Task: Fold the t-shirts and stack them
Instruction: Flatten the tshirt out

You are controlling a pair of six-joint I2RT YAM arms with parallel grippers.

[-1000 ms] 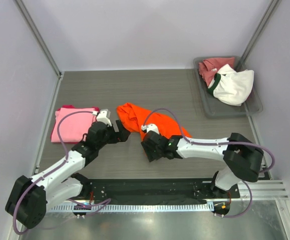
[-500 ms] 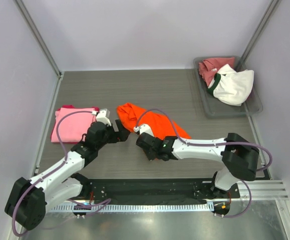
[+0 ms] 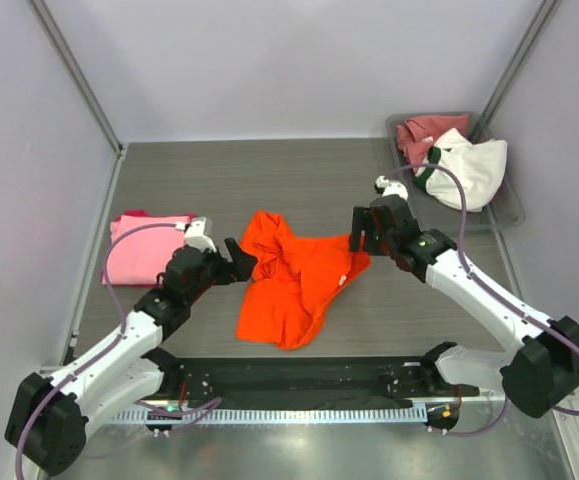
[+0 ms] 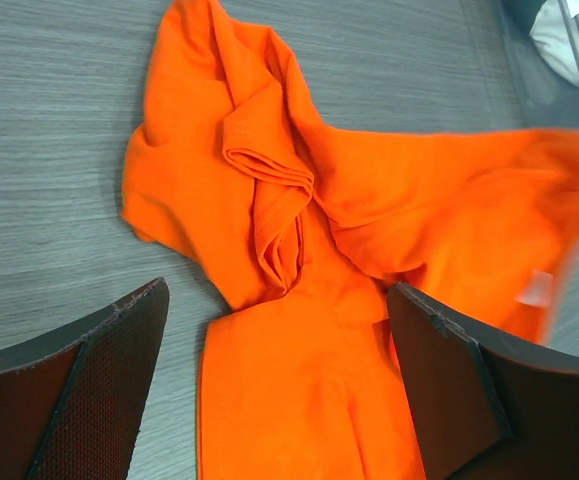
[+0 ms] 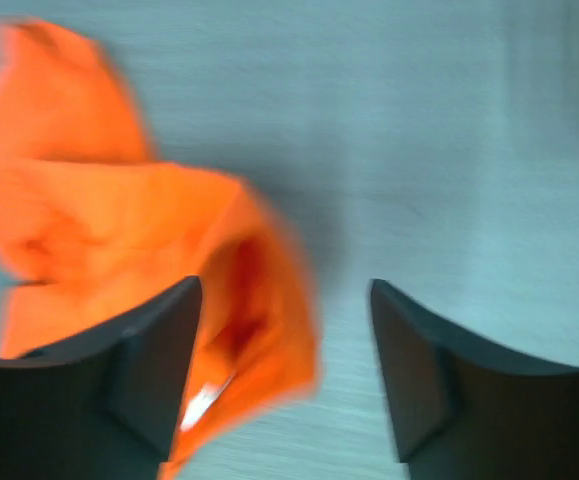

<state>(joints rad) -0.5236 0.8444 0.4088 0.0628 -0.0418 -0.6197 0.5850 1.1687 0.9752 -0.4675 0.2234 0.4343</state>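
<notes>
The robot should swing its right gripper back across the orange t-shirt [image 3: 294, 282] and down onto the t-shirt's near corner [image 3: 242, 334], which lies flat to the gripper's left in the top view.
The bright orange t-shirt [image 3: 294, 282] lies crumpled and partly spread in the middle of the table. My left gripper [image 3: 239, 262] is open at its left edge. In the left wrist view the orange t-shirt [image 4: 299, 250] lies under and between the open jaws of my left gripper [image 4: 279, 400]. My right gripper [image 3: 362, 231] is open just above the shirt's right corner. The right wrist view is blurred and shows the orange t-shirt [image 5: 119, 230] reaching in between the open jaws of my right gripper [image 5: 287, 370]. A folded light pink t-shirt [image 3: 144, 252] lies at the left on a magenta one [image 3: 134, 214].
A grey tray [image 3: 439, 222] at the back right holds a dusty rose-red t-shirt [image 3: 421, 133] and a white t-shirt with a dark green collar [image 3: 471, 172]. Walls close in the table on the left, back and right.
My right arm has swung from the middle front to the right, drawing the orange shirt out wider, and its jaws now stand open. My left gripper has risen slightly.
</notes>
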